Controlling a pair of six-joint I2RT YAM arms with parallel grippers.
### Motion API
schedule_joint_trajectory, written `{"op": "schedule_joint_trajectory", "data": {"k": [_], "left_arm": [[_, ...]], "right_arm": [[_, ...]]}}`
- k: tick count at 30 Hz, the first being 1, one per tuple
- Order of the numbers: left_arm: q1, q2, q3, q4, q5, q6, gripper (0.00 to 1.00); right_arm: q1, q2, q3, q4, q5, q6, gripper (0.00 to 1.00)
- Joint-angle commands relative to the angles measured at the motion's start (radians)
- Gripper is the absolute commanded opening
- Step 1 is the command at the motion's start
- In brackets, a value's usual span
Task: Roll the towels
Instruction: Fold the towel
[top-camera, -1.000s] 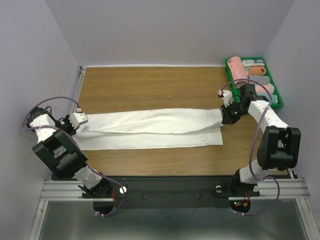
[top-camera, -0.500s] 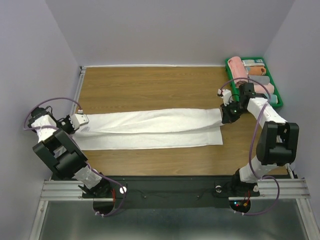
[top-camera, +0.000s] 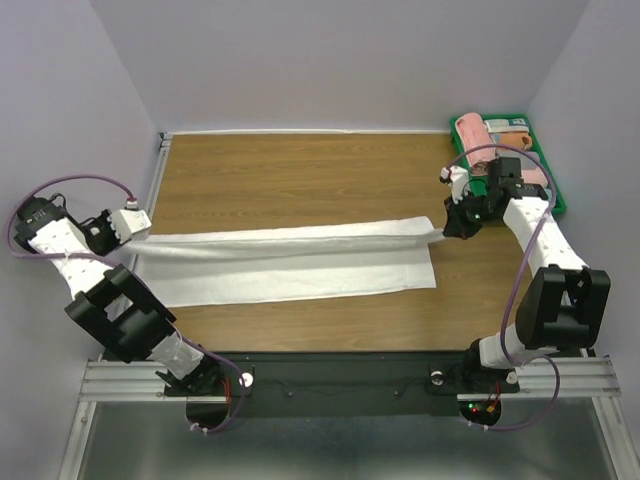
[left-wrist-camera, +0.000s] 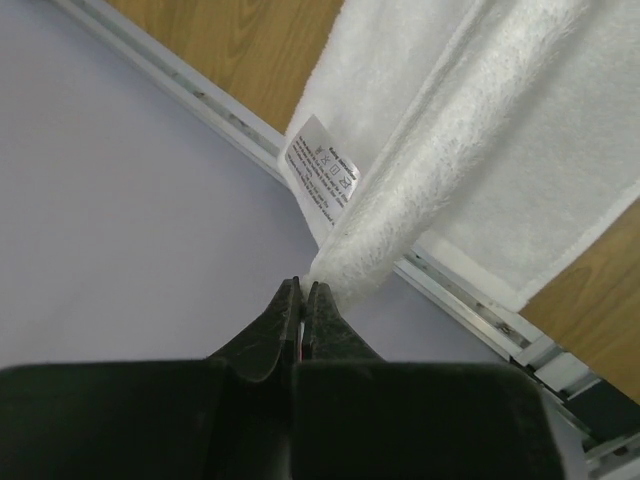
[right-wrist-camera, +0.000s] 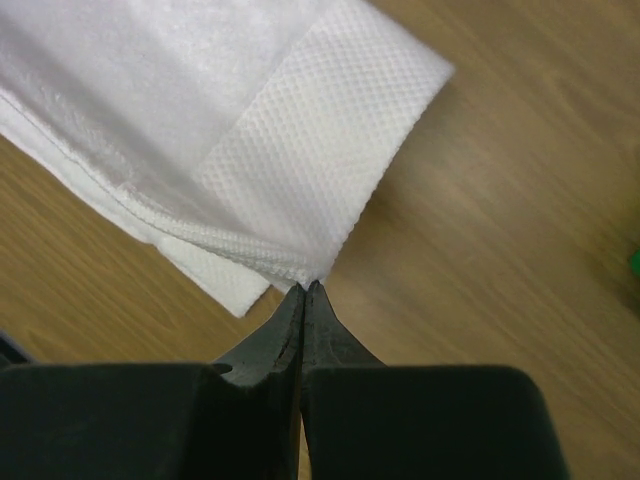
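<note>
The pinched corner should go by the towel's near long edge (top-camera: 161, 301) (left-wrist-camera: 514, 298), so I should move my left gripper back and down next.
A large white towel (top-camera: 290, 262) lies lengthwise across the wooden table, its top layer's near long edge lifted and stretched taut between both grippers. My left gripper (top-camera: 140, 230) is shut on the towel's left corner, out over the table's left edge. In the left wrist view the pinched towel (left-wrist-camera: 480, 130) bunches at the gripper (left-wrist-camera: 303, 286), with a small printed label (left-wrist-camera: 322, 180) hanging beside it. My right gripper (top-camera: 446, 228) is shut on the right corner. The right wrist view has the towel's (right-wrist-camera: 300, 150) waffle-weave hem caught at the gripper (right-wrist-camera: 308, 288).
A green bin (top-camera: 557, 203) at the far right corner holds rolled towels, one pink (top-camera: 472, 137) and one orange (top-camera: 515, 142), just behind the right arm. An aluminium rail (top-camera: 158, 170) runs along the table's left edge, below the left gripper. Lilac walls enclose three sides.
The left gripper has pulled leftwards past the table's edge, dragging the towel with it. The top layer's near edge has risen and drawn taut. The right gripper rose slightly, still holding.
</note>
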Motion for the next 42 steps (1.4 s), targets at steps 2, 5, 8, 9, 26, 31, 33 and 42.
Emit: {"op": "schedule_joint_trajectory", "data": {"k": [2,5,8,9,26,31,33,42], "left_arm": [[0.052,-0.041,-0.101,-0.021,-0.076,0.126,0.00],[0.052,-0.068,-0.221,0.066,-0.125,0.134,0.00],[0.052,-0.084,-0.331,0.146,-0.174,0.146,0.00],[0.052,-0.084,-0.353,0.172,-0.180,0.146,0.00],[0.055,-0.045,-0.333,0.214,-0.180,0.071,0.00],[0.055,-0.067,-0.258,0.149,-0.148,0.088,0.00],[0.060,-0.075,-0.223,0.122,-0.144,0.096,0.00],[0.078,-0.078,-0.316,0.175,-0.208,0.148,0.00]], "right_arm": [[-0.017,-0.005,-0.105,-0.037,0.027,-0.081,0.01],[-0.017,0.010,-0.128,-0.013,0.029,-0.077,0.01],[-0.016,0.052,-0.142,0.017,0.035,-0.069,0.01],[-0.016,0.064,-0.141,0.018,0.035,-0.068,0.01],[-0.006,0.058,-0.145,0.017,0.021,-0.065,0.01],[-0.006,0.011,-0.078,-0.014,0.018,-0.052,0.00],[-0.008,-0.006,-0.065,-0.032,0.004,-0.064,0.01],[-0.005,-0.002,-0.199,-0.081,-0.020,-0.155,0.01]]}}
